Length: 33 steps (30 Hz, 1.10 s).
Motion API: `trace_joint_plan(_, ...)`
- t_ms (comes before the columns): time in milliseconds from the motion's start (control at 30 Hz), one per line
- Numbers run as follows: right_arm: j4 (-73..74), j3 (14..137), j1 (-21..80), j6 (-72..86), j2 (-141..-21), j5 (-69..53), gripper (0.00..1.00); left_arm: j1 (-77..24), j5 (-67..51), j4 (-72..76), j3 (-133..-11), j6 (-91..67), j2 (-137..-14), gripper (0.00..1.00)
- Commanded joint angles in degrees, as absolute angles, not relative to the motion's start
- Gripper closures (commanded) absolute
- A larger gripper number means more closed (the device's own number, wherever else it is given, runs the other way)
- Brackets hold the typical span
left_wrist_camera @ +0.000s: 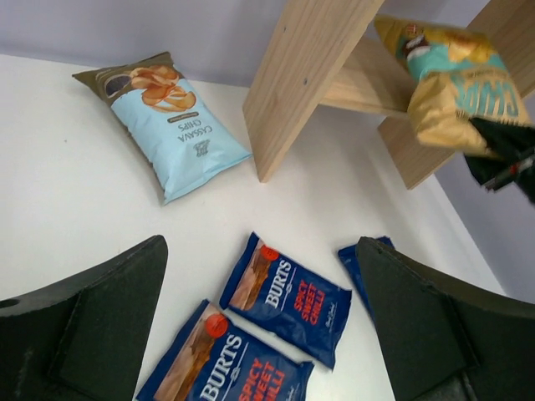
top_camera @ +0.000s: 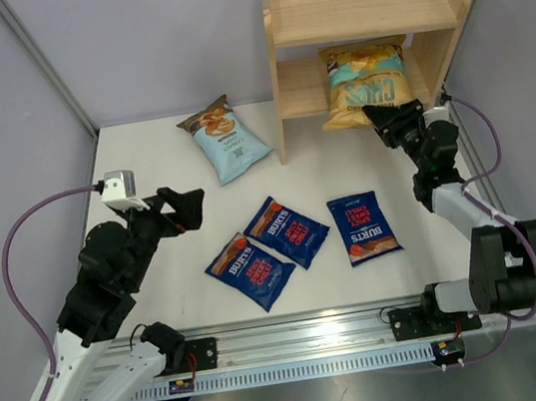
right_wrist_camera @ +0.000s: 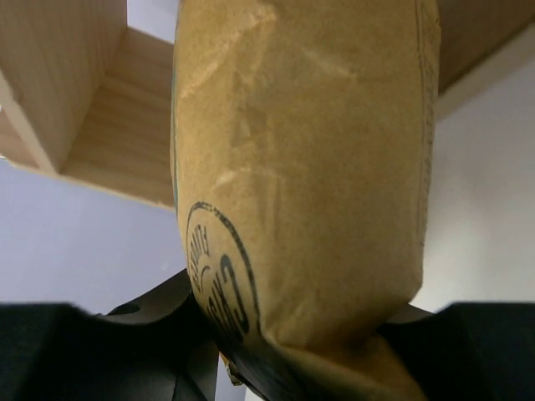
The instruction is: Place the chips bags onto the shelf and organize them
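My right gripper should push outward and to the right in the top view, toward the lower level's right side panel (top_camera: 416, 72), and then release the bag, because the bag sticks out over the front of the shelf.
My right gripper (top_camera: 384, 119) is shut on the lower edge of the yellow-gold chips bag (top_camera: 363, 81), holding it upright at the front of the wooden shelf's (top_camera: 360, 7) lower tier. In the right wrist view the bag (right_wrist_camera: 301, 167) fills the frame between my fingers. The light blue bag (top_camera: 226, 138) lies on the table left of the shelf. Three dark blue Burts bags lie in a row mid-table: left (top_camera: 251, 270), middle (top_camera: 287, 231), right (top_camera: 364, 227). My left gripper (top_camera: 187, 210) is open and empty, hovering left of them; the left wrist view shows the blue bags (left_wrist_camera: 287, 298) below.
The shelf's upper tier (top_camera: 357, 16) holds nothing. Grey walls and metal frame posts (top_camera: 44, 62) close in the white table (top_camera: 144, 179). A rail (top_camera: 309, 341) with the arm bases runs along the near edge.
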State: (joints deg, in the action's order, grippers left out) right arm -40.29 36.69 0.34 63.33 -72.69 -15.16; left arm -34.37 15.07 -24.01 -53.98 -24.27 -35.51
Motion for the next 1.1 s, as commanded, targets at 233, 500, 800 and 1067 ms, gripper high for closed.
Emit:
trace_joint_plan(233,-44.1,55.1,-8.3,73.0,-92.3,-31.0,0.83,-34.1,13.4,-29.4,-57.8,-17.9,-33.0,0.01)
trace_joint_plan(500,-29.9,56.9,-9.3,67.9,-89.6,-26.5,0.44,-34.2,11.2,-30.1,-56.5,-17.1,-33.0,0.01)
trace_joint_plan(800,-27.4,53.3,-9.9,68.7,-84.3,-22.7,0.58,-34.2,9.4,-30.5,-56.4,-16.3,-32.8,0.01)
trace_joint_plan(1067,-27.3,59.0,-13.6,71.0,-88.4,-26.9,0.74,-34.2,9.1,-30.4,-56.4,-16.2,-32.6,0.01)
